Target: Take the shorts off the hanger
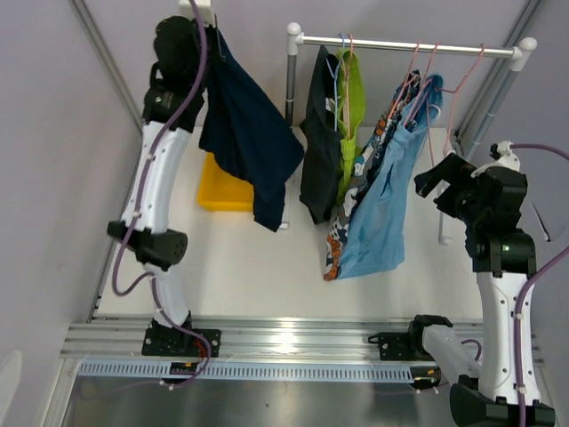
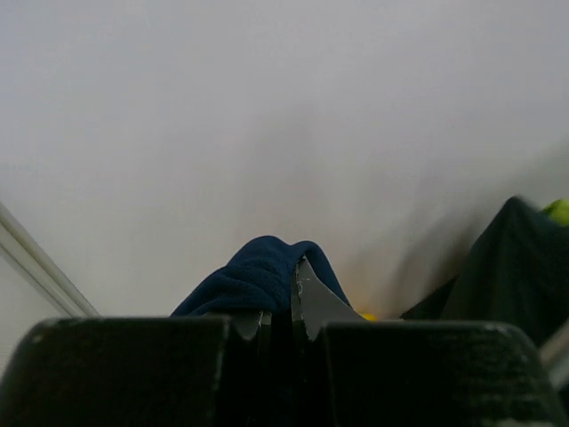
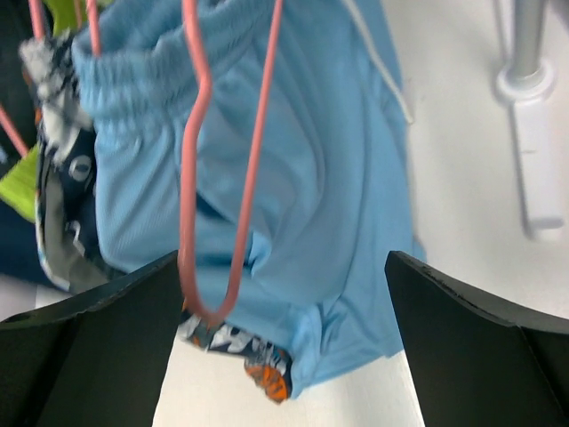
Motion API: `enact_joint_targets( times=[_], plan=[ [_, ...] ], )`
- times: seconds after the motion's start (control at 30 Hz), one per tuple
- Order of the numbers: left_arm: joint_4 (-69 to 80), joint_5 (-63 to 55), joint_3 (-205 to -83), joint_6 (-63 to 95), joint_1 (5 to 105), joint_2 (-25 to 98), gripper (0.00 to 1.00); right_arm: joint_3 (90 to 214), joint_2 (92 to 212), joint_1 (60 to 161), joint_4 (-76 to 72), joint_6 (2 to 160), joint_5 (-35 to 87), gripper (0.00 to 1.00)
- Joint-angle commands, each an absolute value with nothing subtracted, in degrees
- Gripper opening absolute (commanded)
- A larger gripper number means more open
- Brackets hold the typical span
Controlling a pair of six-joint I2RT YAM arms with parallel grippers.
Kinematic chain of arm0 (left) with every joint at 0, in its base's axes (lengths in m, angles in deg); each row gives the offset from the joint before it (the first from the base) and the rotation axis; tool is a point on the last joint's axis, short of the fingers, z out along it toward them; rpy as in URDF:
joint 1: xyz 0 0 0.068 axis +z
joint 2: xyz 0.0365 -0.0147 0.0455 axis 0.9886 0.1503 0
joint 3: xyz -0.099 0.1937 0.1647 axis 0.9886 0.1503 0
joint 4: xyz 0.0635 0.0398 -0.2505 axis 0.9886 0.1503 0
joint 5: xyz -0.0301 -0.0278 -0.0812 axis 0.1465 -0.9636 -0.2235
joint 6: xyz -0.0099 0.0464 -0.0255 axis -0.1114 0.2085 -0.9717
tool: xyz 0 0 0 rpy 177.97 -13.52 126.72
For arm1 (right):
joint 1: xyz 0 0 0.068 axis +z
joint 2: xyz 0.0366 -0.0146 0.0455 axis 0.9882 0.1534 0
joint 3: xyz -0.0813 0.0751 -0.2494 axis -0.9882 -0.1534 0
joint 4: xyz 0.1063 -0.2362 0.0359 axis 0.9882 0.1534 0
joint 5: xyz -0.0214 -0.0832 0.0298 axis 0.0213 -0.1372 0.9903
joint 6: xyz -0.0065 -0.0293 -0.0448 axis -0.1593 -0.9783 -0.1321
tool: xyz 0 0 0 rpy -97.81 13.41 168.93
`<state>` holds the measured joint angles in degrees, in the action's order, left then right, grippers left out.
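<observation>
A pink hanger still holds the light blue waistband's near end. My right gripper needs to move up and to the left in the top view onto it next.
My left gripper is raised high at the back left, shut on the navy shorts, which hang free from it, off the rail; the navy fabric bulges between my closed fingers. The charcoal-black shorts, lime green shorts, patterned orange-teal-white shorts and light blue shorts hang on hangers from the white rail. My right gripper is open and empty beside the light blue shorts, near an empty pink hanger.
A yellow bin stands on the table under the hanging navy shorts. The rail's white posts stand at the back; one post's foot is right of the light blue shorts. Grey walls close both sides.
</observation>
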<state>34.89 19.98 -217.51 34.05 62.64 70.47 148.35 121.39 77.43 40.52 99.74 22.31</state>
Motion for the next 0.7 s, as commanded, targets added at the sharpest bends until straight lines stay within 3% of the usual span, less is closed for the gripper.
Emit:
enact_joint_targets(
  times=[0.0, 0.2, 0.27, 0.3, 0.33, 0.37, 0.53, 0.63, 0.67],
  plan=[
    [29.25, 15.25, -218.47, 28.48, 67.80, 79.50, 0.01, 147.87, 117.68, 78.89, 40.49, 100.29, 26.09, 0.99],
    [28.63, 13.84, -215.31, 24.69, 68.96, 89.28, 0.05, 150.85, 114.33, 79.59, 44.53, 98.70, 25.29, 0.99],
    [29.24, 13.22, -212.86, 23.99, 68.96, 90.70, 0.26, 152.08, 113.72, 79.59, 43.75, 98.79, 26.43, 0.99],
    [29.77, 12.52, -211.63, 23.64, 68.96, 91.31, 0.44, 152.61, 113.63, 79.59, 43.22, 98.79, 27.30, 0.99],
    [30.47, 9.82, -210.92, 22.85, 68.96, 91.84, 0.90, 153.13, 113.45, 79.68, 41.65, 98.79, 27.75, 0.99],
    [32.74, 8.49, -210.13, 21.98, 68.88, 91.76, 0.99, 153.75, 113.10, 79.68, 40.50, 98.88, 28.36, 0.99],
    [38.21, 10.13, -204.51, 20.21, 65.03, 81.09, 0.99, 155.42, 115.64, 79.68, 31.63, 100.98, 33.02, 0.99],
    [34.62, 10.32, -189.85, 19.77, 61.95, 66.96, 0.99, 157.35, 120.56, 80.21, 28.11, 102.21, 32.85, 0.99],
    [33.04, 10.41, -178.85, 19.51, 61.32, 63.32, 0.99, 158.58, 121.88, 80.99, 27.14, 102.13, 32.07, 0.99]
  ],
)
